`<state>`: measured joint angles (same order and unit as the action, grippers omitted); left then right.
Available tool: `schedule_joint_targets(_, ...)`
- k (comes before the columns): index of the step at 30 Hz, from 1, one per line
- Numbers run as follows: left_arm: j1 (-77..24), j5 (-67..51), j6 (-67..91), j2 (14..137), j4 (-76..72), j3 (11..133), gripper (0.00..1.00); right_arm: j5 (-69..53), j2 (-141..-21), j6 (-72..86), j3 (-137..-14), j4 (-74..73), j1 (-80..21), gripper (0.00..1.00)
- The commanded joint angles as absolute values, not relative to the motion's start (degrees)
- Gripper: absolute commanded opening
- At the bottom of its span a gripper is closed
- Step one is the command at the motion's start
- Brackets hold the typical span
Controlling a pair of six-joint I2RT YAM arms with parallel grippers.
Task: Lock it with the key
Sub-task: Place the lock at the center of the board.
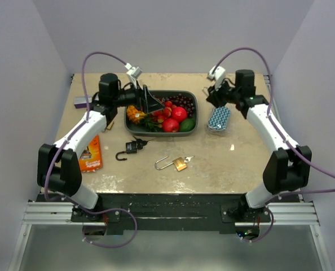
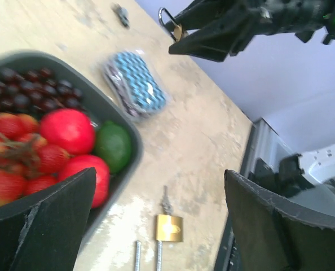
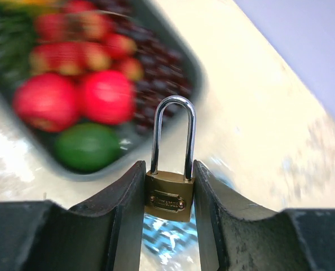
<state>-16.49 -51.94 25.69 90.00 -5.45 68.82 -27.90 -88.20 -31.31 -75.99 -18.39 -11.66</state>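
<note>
The robot's right gripper has bare tabletop past the pouch below it and to its right in the top view, so it will move across, lower the small brass padlock and then let go of it.
My right gripper [image 3: 168, 199] is shut on the body of a small brass padlock [image 3: 168, 195], whose long silver shackle points up and sits closed. In the top view this gripper [image 1: 211, 96] hangs above the table right of the fruit tray. A second brass padlock [image 1: 179, 164] lies on the table with its shackle open and a key [image 1: 188, 158] at its body. It also shows in the left wrist view [image 2: 169, 227], with the key [image 2: 165, 200] beside it. My left gripper [image 1: 146, 100] is open and empty over the tray's left part.
A dark tray [image 1: 194, 116] holds red fruit, a green one and dark cherries. A blue patterned pouch [image 1: 219, 118] lies to its right. A black padlock [image 1: 131, 148], an orange packet [image 1: 90, 153] and a purple item [image 1: 80, 102] lie on the left.
</note>
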Motion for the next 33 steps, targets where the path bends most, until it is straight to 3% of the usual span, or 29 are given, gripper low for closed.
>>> schedule_joint_targets(1,-13.28,-47.47,18.90,86.92,2.70,74.61,0.99,-22.70,-95.51,-14.10,-84.52,-15.91,-3.01,0.00)
schedule_joint_targets(8,-9.42,-33.15,8.44,88.50,15.45,81.64,0.99,-15.29,-111.87,-4.75,-96.23,-15.12,3.95,0.00)
schedule_joint_targets(16,-5.63,-30.41,5.80,87.98,17.66,82.00,0.99,-12.32,-125.31,-2.81,-105.98,-16.26,4.57,0.00)
schedule_joint_targets(27,-5.36,-29.53,4.13,88.24,23.20,81.21,0.99,-10.20,-131.22,-4.04,-107.05,-15.38,5.19,0.00)
schedule_joint_targets(33,-5.36,-30.06,4.66,88.15,22.59,80.51,0.99,-9.32,-133.68,-4.92,-108.01,-14.50,5.45,0.05)
